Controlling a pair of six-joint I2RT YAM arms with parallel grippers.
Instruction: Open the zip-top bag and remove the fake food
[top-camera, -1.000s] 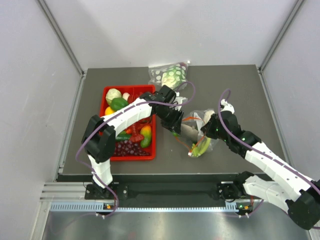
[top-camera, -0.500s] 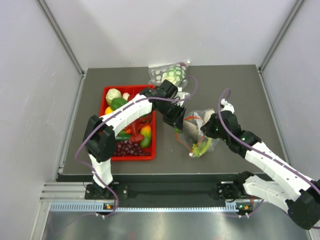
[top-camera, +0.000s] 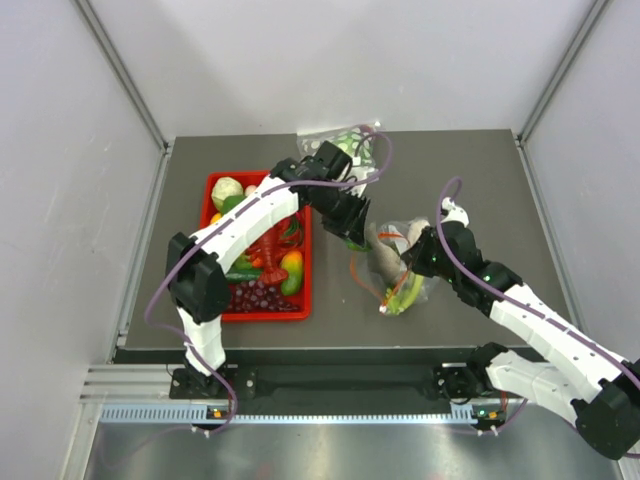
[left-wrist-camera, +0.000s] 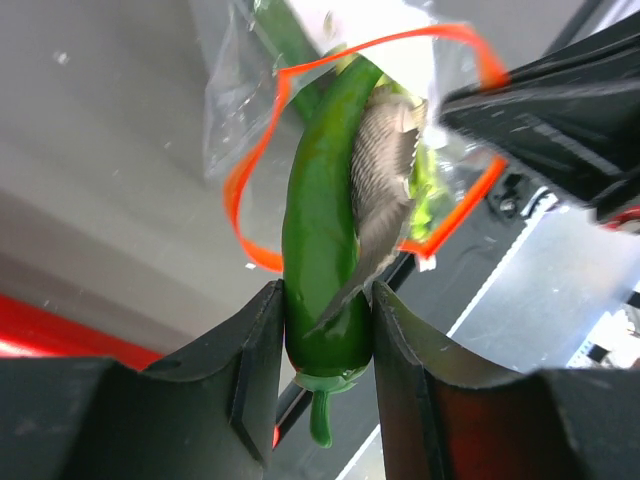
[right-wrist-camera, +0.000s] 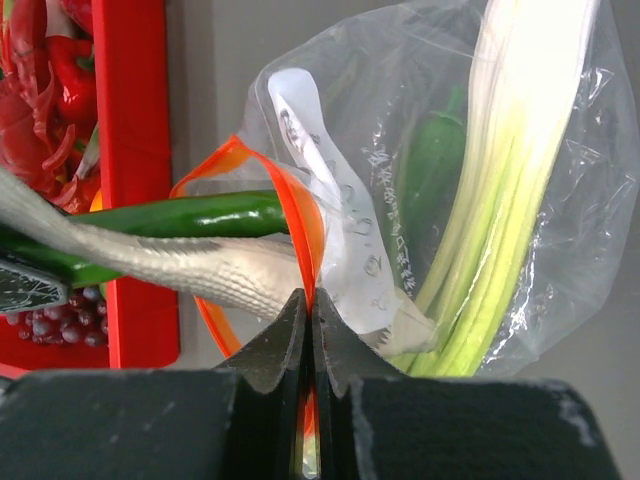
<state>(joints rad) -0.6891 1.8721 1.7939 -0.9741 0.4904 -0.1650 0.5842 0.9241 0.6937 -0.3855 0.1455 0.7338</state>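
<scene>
I will move my left gripper over the red tray next, which is to its left in the top view, and let go of the vegetable where fake foods already lie.
The zip-top bag (top-camera: 408, 268) lies right of the red tray, its orange-red zip strip (right-wrist-camera: 305, 225) open in a loop. My right gripper (right-wrist-camera: 310, 305) is shut on that strip beside the white label (right-wrist-camera: 330, 200); in the top view it (top-camera: 412, 262) sits on the bag's right side. My left gripper (left-wrist-camera: 325, 330) is shut on the slim green vegetable piece (left-wrist-camera: 318, 240) together with the grey fish's tail (left-wrist-camera: 385, 180), both reaching out through the bag's mouth. In the top view it (top-camera: 358, 232) is left of the bag. The celery-like stalk (right-wrist-camera: 510, 180) lies inside the bag.
A red tray (top-camera: 305, 270) with several fake foods, purple grapes among them, stands left of the bag. A clear bag with white dots (top-camera: 345, 148) lies at the table's far edge behind the left arm. A dark green piece (right-wrist-camera: 430, 170) shows inside the bag.
My left gripper has moved up away from the bag, drawing the fish and green piece further out of the mouth. The right gripper has kept its hold on the strip.
</scene>
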